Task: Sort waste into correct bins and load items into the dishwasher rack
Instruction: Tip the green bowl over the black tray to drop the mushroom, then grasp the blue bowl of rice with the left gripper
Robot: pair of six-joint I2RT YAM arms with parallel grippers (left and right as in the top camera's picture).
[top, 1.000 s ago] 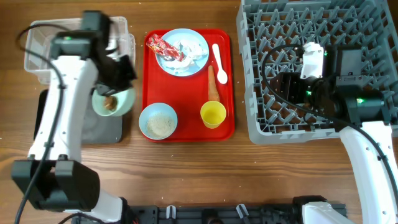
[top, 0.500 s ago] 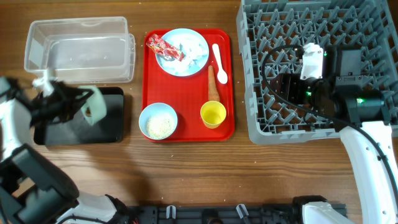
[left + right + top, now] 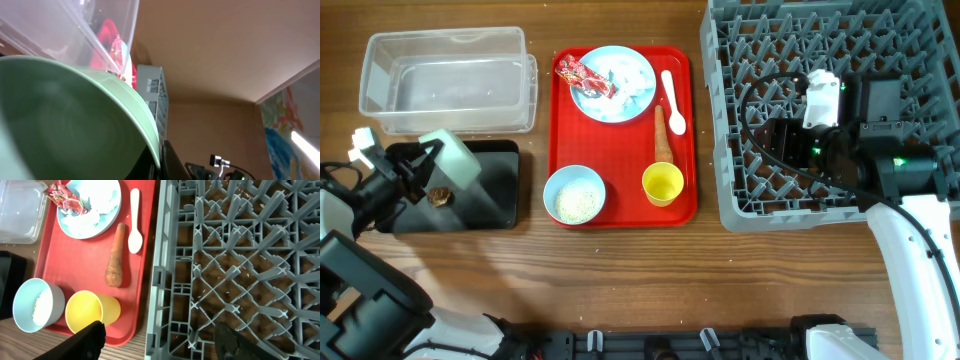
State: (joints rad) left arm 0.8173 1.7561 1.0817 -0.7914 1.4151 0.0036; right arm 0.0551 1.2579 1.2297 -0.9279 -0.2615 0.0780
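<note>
My left gripper will swing over the red tray (image 3: 620, 150) next, level the bowl, lower it and let go of it in the spot between blue plate and rice bowl, because that spot is empty.
My left gripper (image 3: 417, 170) is shut on the rim of a pale green bowl (image 3: 455, 160) and holds it tipped on its side over the black tray (image 3: 498, 200). The bowl fills the lower left of the left wrist view (image 3: 65, 120). A brown food lump (image 3: 440, 196) lies on the black tray. The clear tub (image 3: 450, 85) stands behind it. On the red tray (image 3: 620, 150) are the blue plate (image 3: 632, 98) with wrapper (image 3: 587, 75) and tissue (image 3: 630, 78), spoon (image 3: 672, 100), carrot (image 3: 662, 135), rice bowl (image 3: 574, 195) and yellow cup (image 3: 663, 184). My right gripper (image 3: 770, 150) hangs open over the grey rack (image 3: 910, 60).
In the right wrist view the rack's left edge (image 3: 165, 280) runs beside the red tray (image 3: 142, 295), with the cup (image 3: 90, 312), carrot (image 3: 115, 257) and spoon (image 3: 134, 222) close to it. Wooden table shows in front of both trays.
My left arm swung left with the bowl and tipped it. The brown lump left the bowl and now lies on the black tray. The right arm has not moved.
</note>
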